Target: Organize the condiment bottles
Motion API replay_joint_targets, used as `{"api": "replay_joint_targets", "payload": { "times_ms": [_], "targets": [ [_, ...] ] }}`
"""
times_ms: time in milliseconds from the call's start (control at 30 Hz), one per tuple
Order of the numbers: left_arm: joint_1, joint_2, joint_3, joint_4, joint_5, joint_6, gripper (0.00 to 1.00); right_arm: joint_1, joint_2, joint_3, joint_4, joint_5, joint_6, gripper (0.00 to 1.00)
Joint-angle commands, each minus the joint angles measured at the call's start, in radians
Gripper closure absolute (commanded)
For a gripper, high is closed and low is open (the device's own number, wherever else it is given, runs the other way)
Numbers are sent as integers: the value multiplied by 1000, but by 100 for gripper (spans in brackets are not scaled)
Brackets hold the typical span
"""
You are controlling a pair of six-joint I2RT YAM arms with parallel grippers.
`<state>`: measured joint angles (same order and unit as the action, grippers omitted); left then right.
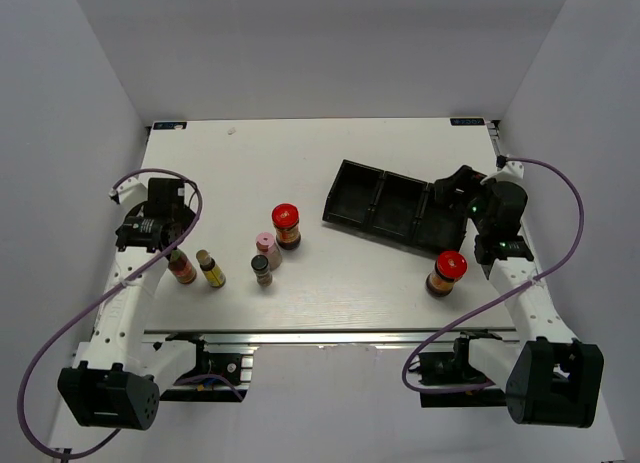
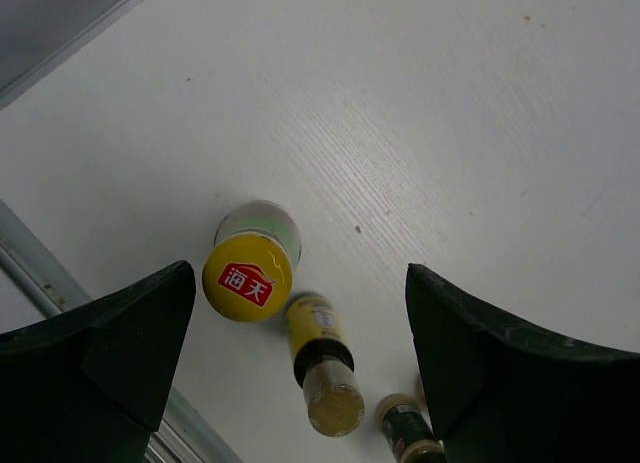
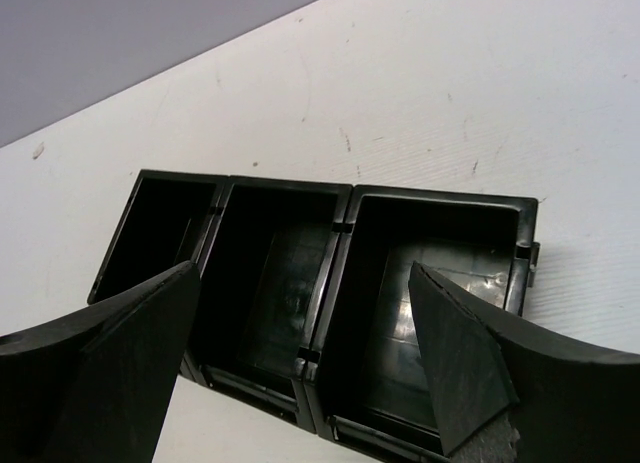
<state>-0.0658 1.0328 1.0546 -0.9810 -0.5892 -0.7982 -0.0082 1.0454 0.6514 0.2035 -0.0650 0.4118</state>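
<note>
My left gripper moves down and to the left in the wrist view onto the red-labelled yellow cap (image 2: 248, 279) next, since the cap sits off-center, nearer one finger.
My left gripper (image 1: 171, 232) is open and empty, hovering over the two slim yellow-capped bottles at the left. In the left wrist view (image 2: 300, 383) the nearer yellow cap with a red label (image 2: 247, 277) sits close to the left finger, and the second slim bottle (image 2: 322, 368) stands beside it. In the top view they stand side by side (image 1: 181, 267) (image 1: 210, 269). The dark-capped tiny jar (image 1: 261, 270), the pink-capped bottle (image 1: 267, 249) and a red-lidded jar (image 1: 287, 225) stand mid-table. The other red-lidded jar (image 1: 447, 273) stands at the right. My right gripper (image 1: 456, 193) is open and empty.
The long black tray (image 1: 385, 205) lies slanted at the right. Its three compartments (image 3: 290, 283) hold nothing. My right gripper (image 3: 305, 373) hangs over its right end. The metal rail (image 1: 330, 335) runs along the near table edge.
</note>
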Motion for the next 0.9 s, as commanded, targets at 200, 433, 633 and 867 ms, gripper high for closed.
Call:
{"api": "replay_joint_targets", "payload": {
  "times_ms": [200, 433, 633, 867],
  "targets": [
    [3, -20, -57, -41, -92, -10, 8, -1, 2, 21, 10, 74, -7, 11],
    [1, 22, -53, -10, -80, 33, 28, -3, 7, 30, -6, 36, -13, 11],
    [1, 15, -88, 15, -73, 54, 44, -3, 21, 31, 2, 21, -16, 11],
    [3, 10, -82, 16, -81, 74, 63, -1, 21, 30, 5, 27, -13, 11]
  ]
}}
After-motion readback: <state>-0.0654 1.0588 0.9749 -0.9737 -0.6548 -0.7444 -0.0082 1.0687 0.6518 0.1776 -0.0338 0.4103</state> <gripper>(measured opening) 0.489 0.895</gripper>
